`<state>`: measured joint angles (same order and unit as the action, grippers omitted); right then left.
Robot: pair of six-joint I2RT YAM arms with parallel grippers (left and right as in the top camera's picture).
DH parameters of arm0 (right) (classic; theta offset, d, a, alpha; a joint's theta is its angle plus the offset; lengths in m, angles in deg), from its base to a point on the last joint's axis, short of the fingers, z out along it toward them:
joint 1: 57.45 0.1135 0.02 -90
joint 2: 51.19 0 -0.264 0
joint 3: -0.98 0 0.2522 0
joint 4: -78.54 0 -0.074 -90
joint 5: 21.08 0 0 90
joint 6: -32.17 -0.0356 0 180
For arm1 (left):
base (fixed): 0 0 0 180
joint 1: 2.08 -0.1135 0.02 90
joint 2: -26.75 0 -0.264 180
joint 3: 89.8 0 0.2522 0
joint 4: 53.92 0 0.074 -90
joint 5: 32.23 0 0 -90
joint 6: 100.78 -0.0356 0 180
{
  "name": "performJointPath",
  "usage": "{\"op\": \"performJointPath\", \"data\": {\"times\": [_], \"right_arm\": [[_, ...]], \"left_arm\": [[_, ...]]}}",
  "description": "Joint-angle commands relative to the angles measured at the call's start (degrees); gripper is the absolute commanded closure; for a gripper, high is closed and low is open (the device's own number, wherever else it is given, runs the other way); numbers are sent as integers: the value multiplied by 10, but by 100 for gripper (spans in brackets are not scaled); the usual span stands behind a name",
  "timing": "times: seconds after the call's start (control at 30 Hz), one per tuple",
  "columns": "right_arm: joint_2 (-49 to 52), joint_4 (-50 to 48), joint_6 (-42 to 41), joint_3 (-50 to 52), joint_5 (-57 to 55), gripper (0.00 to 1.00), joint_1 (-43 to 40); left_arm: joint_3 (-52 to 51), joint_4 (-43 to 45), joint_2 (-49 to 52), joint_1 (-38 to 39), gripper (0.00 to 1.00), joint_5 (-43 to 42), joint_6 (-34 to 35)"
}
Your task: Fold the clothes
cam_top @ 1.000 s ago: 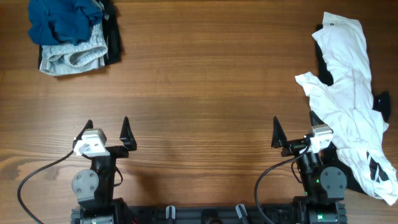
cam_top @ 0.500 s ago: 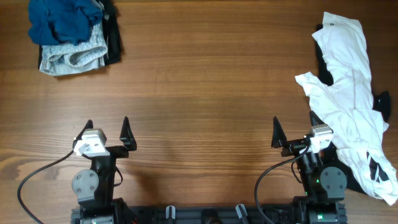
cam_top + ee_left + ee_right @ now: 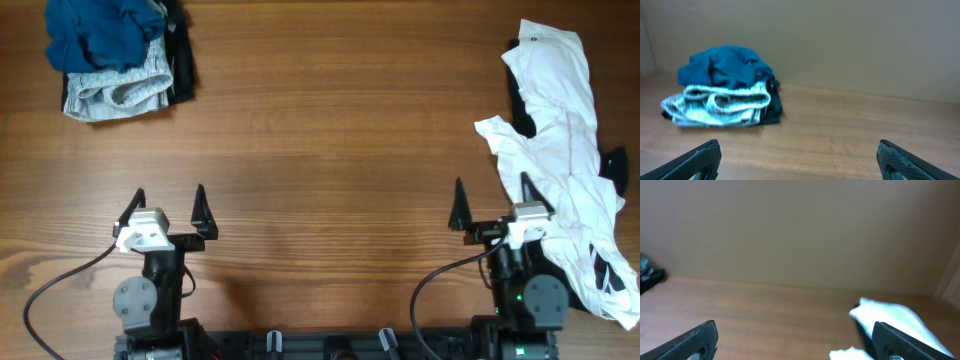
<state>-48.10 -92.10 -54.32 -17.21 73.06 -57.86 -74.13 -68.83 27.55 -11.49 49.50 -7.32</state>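
I will next reach my right gripper outward, tip its fingers downward and lower it onto the shirt's jutting white corner (image 3: 491,128) (image 3: 846,354), because that corner lies outward and below.
A large wrinkled white shirt (image 3: 558,150) with small black marks lies in a long heap along the right edge of the wooden table, over dark fabric. A white fold of it shows in the right wrist view (image 3: 890,317). My right gripper (image 3: 490,203) is open and empty, its right finger at the shirt's left edge. My left gripper (image 3: 167,203) is open and empty over bare wood at the front left. A pile of other clothes, blue on top of pale grey and black (image 3: 115,55), lies at the back left and shows in the left wrist view (image 3: 725,85).
The wooden table (image 3: 320,150) spans the overhead view. Both arm bases and their cables sit at the front edge (image 3: 330,340). A plain beige wall (image 3: 800,230) stands behind the table in the wrist views.
My right gripper has shifted a little to the right, toward the white shirt. My left gripper has barely moved. The clothes lie as before.
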Motion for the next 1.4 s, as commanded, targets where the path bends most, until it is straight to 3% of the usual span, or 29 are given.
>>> {"op": "performJointPath", "data": {"times": [0.0, 0.2, 0.3, 0.47, 0.63, 0.77, 0.87, 0.97, 1.2, 1.27, 1.3, 1.37], "right_arm": [[72, -8, 26, -96, -23, 0, 2], [363, 25, 25, -337, 17, 0, 2], [545, 169, 32, -519, 31, 0, 2], [751, 351, 92, -689, 32, 0, 2], [861, 406, 65, -704, 40, 0, 1], [921, 403, -20, -704, -64, 0, -16], [984, 408, -61, -702, -93, 4, -33], [1047, 401, -92, -702, -95, 13, -53], [1125, 350, -96, -701, -67, 14, -76], [1149, 339, -97, -701, -66, 18, -76], [1160, 334, -101, -701, -67, 30, -76], [1175, 329, -117, -701, -67, 40, -76]], "left_arm": [[62, 3, 2, 3, 0, 26, -80], [184, -53, 136, 3, 0, 30, -65], [285, -130, 276, 3, 0, -14, -58], [330, -157, 437, 3, 0, -134, -58], [330, -157, 605, 3, 0, -142, -58], [330, -142, 710, 3, 0, -226, -58], [330, -125, 741, 3, 0, -240, -15], [330, -115, 750, 3, 0, -224, 31], [330, -107, 750, 3, 0, -219, 64], [330, -104, 750, 3, 0, -218, 64], [330, -103, 750, 3, 0, -210, 64], [330, -102, 750, 3, 0, -206, 64]]}}
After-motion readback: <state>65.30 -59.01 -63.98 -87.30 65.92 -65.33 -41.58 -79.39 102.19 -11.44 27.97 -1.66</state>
